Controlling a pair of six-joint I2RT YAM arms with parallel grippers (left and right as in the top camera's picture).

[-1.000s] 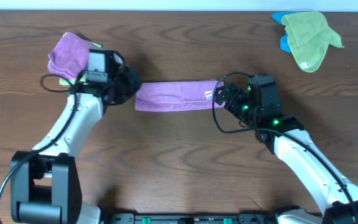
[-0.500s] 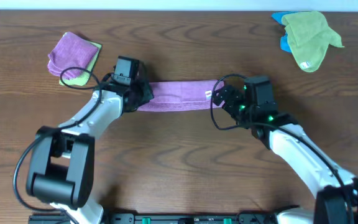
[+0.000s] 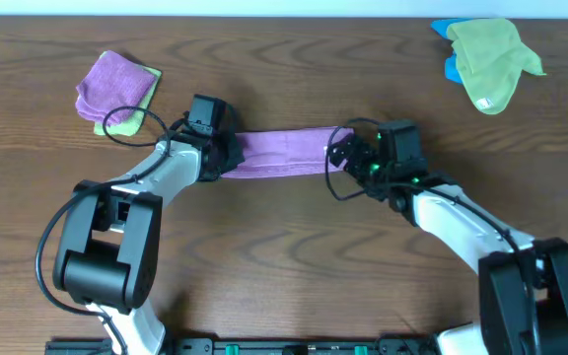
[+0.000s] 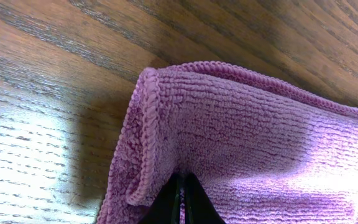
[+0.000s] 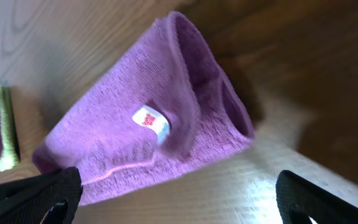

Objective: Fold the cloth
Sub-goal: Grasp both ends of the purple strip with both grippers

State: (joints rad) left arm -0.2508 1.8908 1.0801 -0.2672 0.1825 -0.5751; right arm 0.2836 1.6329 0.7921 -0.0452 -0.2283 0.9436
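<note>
I need to lower my open right gripper onto the cloth's end edge beside the white tag next, because that edge is still ahead of the gripper's spread fingers.
A purple cloth (image 3: 279,152) lies folded into a long narrow strip on the wooden table, between the two arms. My left gripper (image 3: 222,157) is at the strip's left end; in the left wrist view its fingers (image 4: 183,200) are shut, over the purple cloth (image 4: 241,143). My right gripper (image 3: 344,156) is at the strip's right end. In the right wrist view its fingers (image 5: 179,193) are spread wide open, with the cloth (image 5: 148,137) and its white tag (image 5: 150,121) just ahead of them.
A second purple cloth on a yellow-green one (image 3: 114,89) lies at the back left. A green cloth over a blue one (image 3: 486,57) lies at the back right corner. Black cables hang by both wrists.
The left gripper moved down to the strip's left end, already shut. The right arm crept slightly left and down, staying open.
</note>
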